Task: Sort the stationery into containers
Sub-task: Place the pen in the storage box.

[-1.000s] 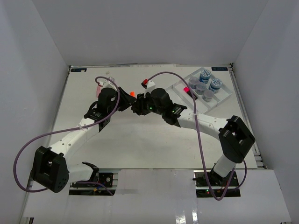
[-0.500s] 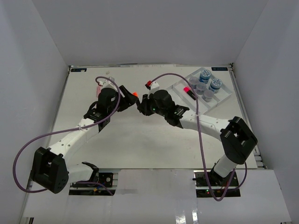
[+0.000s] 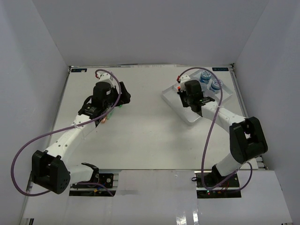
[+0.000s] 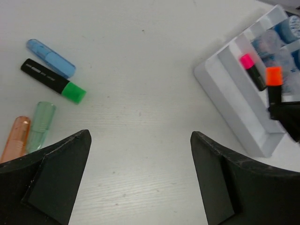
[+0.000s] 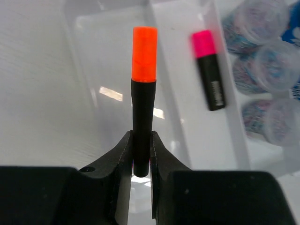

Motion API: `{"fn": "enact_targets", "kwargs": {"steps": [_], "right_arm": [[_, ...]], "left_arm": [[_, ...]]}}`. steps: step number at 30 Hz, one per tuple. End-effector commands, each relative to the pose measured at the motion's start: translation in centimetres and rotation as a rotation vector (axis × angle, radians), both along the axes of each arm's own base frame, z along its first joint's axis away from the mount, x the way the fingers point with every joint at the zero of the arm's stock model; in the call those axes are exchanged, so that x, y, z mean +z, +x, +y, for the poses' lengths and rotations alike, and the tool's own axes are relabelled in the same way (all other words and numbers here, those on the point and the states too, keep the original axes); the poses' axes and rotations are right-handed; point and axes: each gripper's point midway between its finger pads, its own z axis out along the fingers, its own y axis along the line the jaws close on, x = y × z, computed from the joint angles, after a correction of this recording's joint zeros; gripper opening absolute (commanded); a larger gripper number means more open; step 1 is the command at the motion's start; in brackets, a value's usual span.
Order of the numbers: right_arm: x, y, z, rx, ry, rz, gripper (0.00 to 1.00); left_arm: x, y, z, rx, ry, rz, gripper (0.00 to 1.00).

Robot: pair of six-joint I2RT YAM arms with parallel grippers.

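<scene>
Next, my right gripper lowers the orange-capped marker, then shifts it over the free part of the tray beside the pink-capped marker (image 5: 208, 75).
My right gripper (image 5: 140, 140) is shut on the black body of an orange-capped marker (image 5: 143, 70), holding it above the white tray (image 5: 84, 28), cap pointing away. A pink-capped marker (image 5: 208, 75) lies in the neighbouring long compartment, and several clear jars (image 5: 269, 70) fill the compartment beyond it. My left gripper (image 4: 140, 136) hangs open over bare table with nothing between its fingers. Left of it lie a blue marker (image 4: 50, 51), a green-capped black marker (image 4: 54, 80), a pale green one (image 4: 40, 126) and an orange one (image 4: 14, 140).
In the top view the tray (image 3: 190, 117) sits at the back right, turned at an angle, with the right gripper (image 3: 182, 90) over its left end. The left gripper (image 3: 123, 96) is at the back left. Grey walls close in the table on three sides.
The grippers met mid-table, where the right one shut on the orange-capped marker and the left one opened. The left arm pulled back left; the right carried the marker over the tray.
</scene>
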Motion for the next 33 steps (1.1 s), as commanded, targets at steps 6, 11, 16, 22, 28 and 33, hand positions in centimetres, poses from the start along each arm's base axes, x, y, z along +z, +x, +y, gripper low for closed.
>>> {"fn": "enact_targets", "kwargs": {"steps": [6,11,16,22,28,33], "right_arm": [[1.4,5.5,-7.2,0.025,-0.172,-0.036,0.08],[-0.7,7.7,-6.7,0.084,-0.170,0.000,0.09],[-2.1,9.3,-5.9,0.118,-0.176,0.017,0.15],[-2.7,9.8,-5.8,0.119,-0.174,0.030,0.42],[-1.5,9.0,-5.6,0.127,-0.152,0.035,0.77],[2.9,7.2,-5.8,0.095,-0.101,-0.028,0.81]], "left_arm": [[-7.1,-2.8,3.6,-0.034,0.212,0.133,0.98],[-8.8,-3.4,4.4,-0.016,0.241,0.137,0.98],[-9.3,-3.2,4.8,-0.014,0.275,0.149,0.98],[-9.4,-3.0,5.0,-0.011,0.297,0.151,0.98],[-9.7,-3.0,5.1,-0.010,0.303,0.159,0.98],[-10.1,-2.9,5.1,-0.013,0.311,0.168,0.98]]}}
